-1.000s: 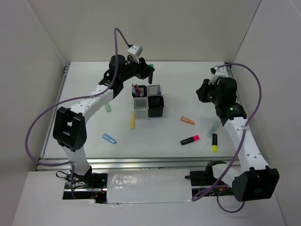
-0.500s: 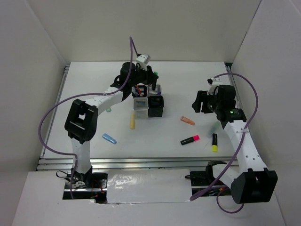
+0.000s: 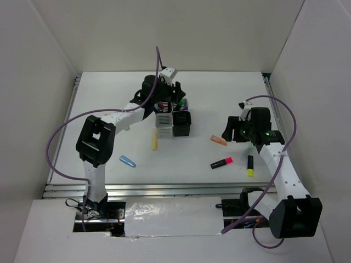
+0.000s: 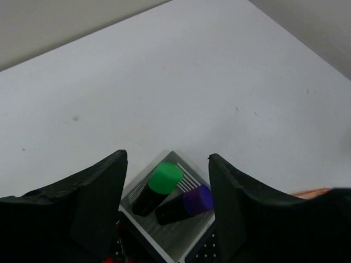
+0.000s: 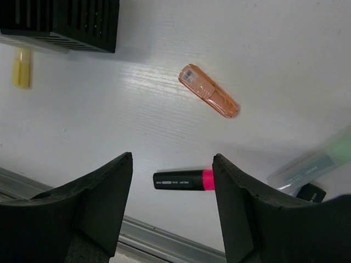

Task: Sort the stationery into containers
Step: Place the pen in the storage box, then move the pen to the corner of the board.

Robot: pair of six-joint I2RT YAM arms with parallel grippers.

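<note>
The robot's left gripper will next move back and to the right in the top view, then down onto the pink-ended black highlighter [image 3: 220, 163], because it is lying outside the cups.
The containers [image 3: 173, 118], two black and two silver-white cups, stand mid-table. My left gripper [image 3: 176, 98] hangs open just above the back right silver cup [image 4: 181, 233]. In that cup lean a green-capped highlighter [image 4: 165, 178] and a purple-capped one [image 4: 196, 200]; neither touches my open left gripper [image 4: 166, 159]. My right gripper [image 3: 233, 130] is open above the table with nothing in it. Below my right gripper [image 5: 173, 159] a pink-ended black highlighter [image 5: 184, 179] lies flat. An orange marker [image 5: 208, 91] lies further off.
Loose on the table are a yellow marker [image 3: 154, 141], a blue marker [image 3: 127, 160], a yellow-ended highlighter [image 3: 250, 165] and a pale green marker [image 5: 312, 164]. A black cup [image 5: 60, 22] shows at the top left of the right wrist view. A metal rail [image 3: 164, 189] borders the near edge.
My left gripper carried the green-capped highlighter over the silver cup and opened; it now rests inside. My right gripper opened and swung nearer, toward the pink-ended highlighter.
</note>
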